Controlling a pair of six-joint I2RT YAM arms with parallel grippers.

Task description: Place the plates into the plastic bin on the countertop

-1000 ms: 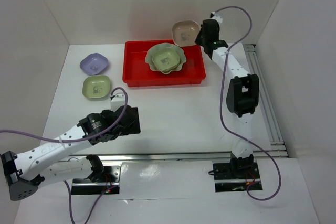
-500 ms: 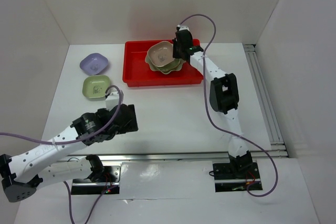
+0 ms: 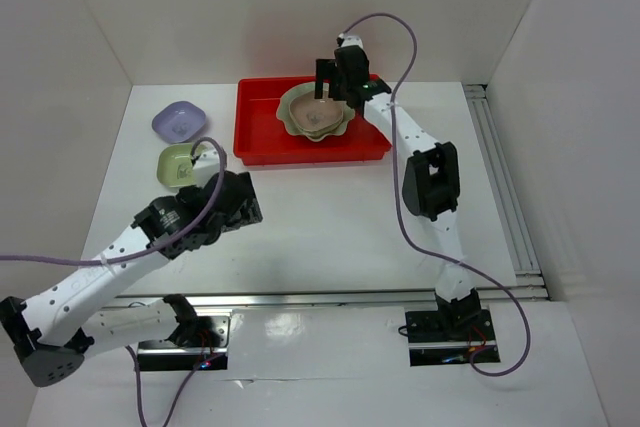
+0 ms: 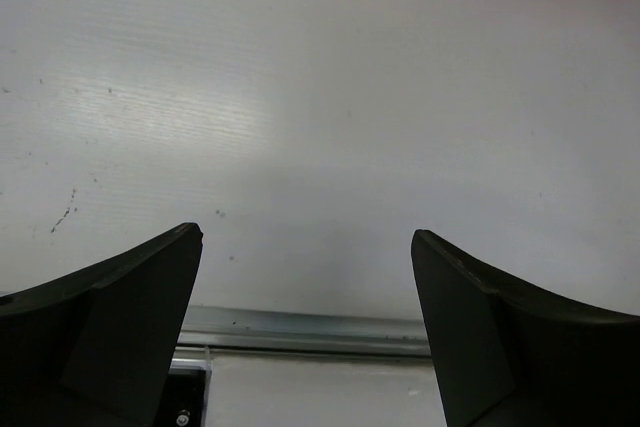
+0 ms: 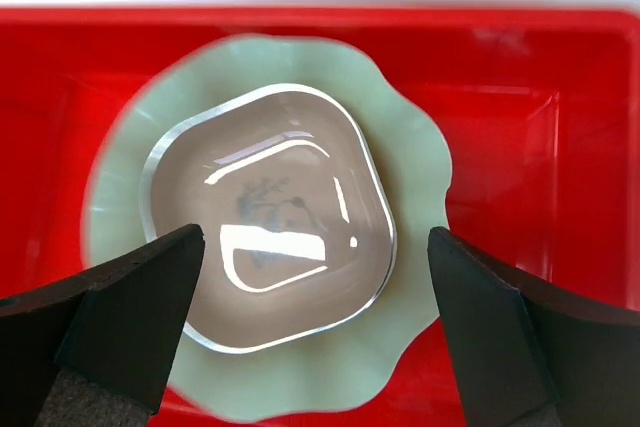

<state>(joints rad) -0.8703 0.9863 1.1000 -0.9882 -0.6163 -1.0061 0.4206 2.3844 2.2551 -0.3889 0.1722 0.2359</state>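
The green plate outside the bin (image 3: 258, 137) is outward, to the left in the top view, so my left gripper should move there next and go down onto the plate's bin-side rim.
The red plastic bin (image 3: 258, 137) stands at the back of the white countertop (image 3: 330, 212). Inside it a large pale green scalloped plate (image 3: 335, 125) holds a brownish-pink plate (image 3: 303, 102). My right gripper (image 3: 336, 81) hovers open just above them. In the right wrist view the pink plate (image 5: 265, 217) lies free in the green one (image 5: 415, 172), between and below the open right gripper (image 5: 316, 237). A lavender plate (image 3: 180, 121) and a green plate (image 3: 183, 165) lie left of the bin. My left gripper (image 3: 243, 209) is open over bare countertop, empty in its wrist view (image 4: 305, 277).
White walls enclose the countertop on three sides. A metal rail (image 3: 350, 297) runs along the near edge and another (image 3: 503, 182) along the right side. A purple cable (image 3: 205, 147) from the left arm loops over the green plate.
My right gripper carried the brownish-pink plate from behind the bin onto the large green plate and opened, letting it go. The left arm has swung up toward the green plate.
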